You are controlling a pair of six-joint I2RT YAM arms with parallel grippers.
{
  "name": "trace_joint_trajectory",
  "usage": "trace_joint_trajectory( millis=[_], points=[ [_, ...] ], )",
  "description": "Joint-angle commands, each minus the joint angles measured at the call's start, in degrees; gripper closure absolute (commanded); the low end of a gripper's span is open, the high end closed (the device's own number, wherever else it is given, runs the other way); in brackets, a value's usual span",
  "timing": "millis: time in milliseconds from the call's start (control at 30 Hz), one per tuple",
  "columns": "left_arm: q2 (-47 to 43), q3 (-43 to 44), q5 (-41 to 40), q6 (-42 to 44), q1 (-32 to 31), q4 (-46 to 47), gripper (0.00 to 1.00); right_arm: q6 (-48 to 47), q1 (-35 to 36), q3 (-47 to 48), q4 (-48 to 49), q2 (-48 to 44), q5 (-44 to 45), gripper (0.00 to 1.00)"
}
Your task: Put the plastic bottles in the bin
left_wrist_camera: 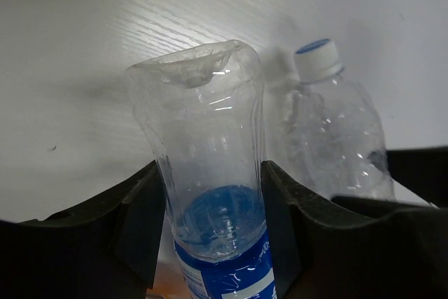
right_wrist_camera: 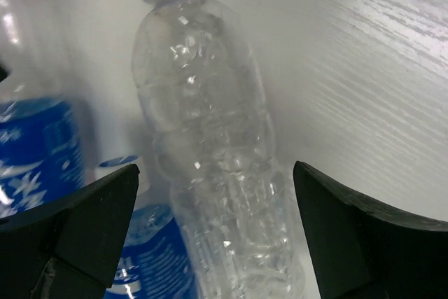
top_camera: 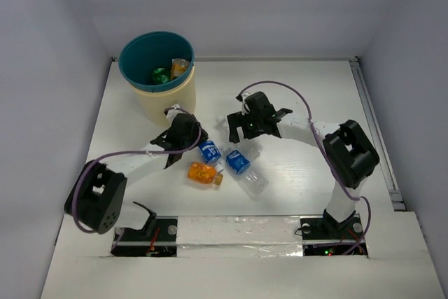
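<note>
The clear bottle rises in my left gripper and goes outward over the bin's opening [top_camera: 155,61] next for its release, since the bin's rim stands high above the table.
The bin [top_camera: 143,47] stands at the far left with a green bottle [top_camera: 160,75] and an orange bottle [top_camera: 180,68] inside. My left gripper [top_camera: 194,143] is shut on a clear bottle with a blue label [top_camera: 208,151]. In the left wrist view the fingers [left_wrist_camera: 143,215] press its body [left_wrist_camera: 210,145] from both sides. My right gripper [top_camera: 241,131] is open. In the right wrist view it [right_wrist_camera: 215,173] straddles a plain clear bottle [right_wrist_camera: 210,124] without touching it. A second blue-label bottle [top_camera: 238,162], a clear bottle [top_camera: 255,182] and an orange bottle [top_camera: 202,173] lie on the table.
The loose bottles lie close together between the two grippers. A clear bottle with a white and blue cap [left_wrist_camera: 329,131] lies just right of the held one. White walls enclose the table on three sides.
</note>
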Motion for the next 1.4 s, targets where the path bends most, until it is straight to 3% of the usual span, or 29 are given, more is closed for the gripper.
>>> trace_joint_trajectory(
  millis=[0, 233, 400, 567, 733, 900, 1067, 1267, 1333, 1367],
  points=[
    [-8.3, -1.3, -3.1, -0.2, -1.7, -2.1, 0.61, -2.0, -0.4, 6.4, -2.5, 2.4, 0.3, 0.03],
    [-25.2, 4.8, -8.4, 2.1, -4.5, -12.2, 0.61, -3.1, -0.4, 13.0, -6.7, 8.9, 3.1, 0.04],
    [-26.9, 15.2, -9.8, 6.0, -4.5, -16.3, 0.61, -3.1, -0.4, 15.1, -8.4, 10.4, 4.2, 0.10],
    [-22.6, 30.1, -16.6, 12.0, -4.5, -18.2, 0.60, -3.3, -0.4, 15.9, -9.0, 11.5, 4.7, 0.25],
    [-14.5, 46.8, -23.7, 19.9, -1.4, -18.2, 0.59, -1.9, -0.9, 13.1, -4.7, 5.3, 6.9, 0.33],
    [-6.0, 59.1, -23.1, 23.5, 8.5, -19.9, 0.59, -1.0, -0.9, 11.1, -2.4, -3.0, 8.9, 0.34],
    [0.2, 60.8, -32.4, 30.8, 11.2, -16.1, 0.58, 0.0, -0.9, 8.4, 1.6, -13.8, 7.2, 0.34],
    [5.4, 60.7, -37.8, 36.2, 12.4, -11.6, 0.53, 3.7, -0.9, 11.4, 4.9, -18.9, 0.4, 0.34],
    [6.9, 61.1, -37.1, 35.8, 13.2, -12.6, 0.45, 4.6, -0.9, 13.4, 5.6, -19.4, -0.4, 0.34],
    [7.2, 61.2, -36.6, 35.2, 13.9, -13.4, 0.30, 5.4, -0.9, 14.5, 5.9, -19.4, -1.4, 0.34]
  ],
)
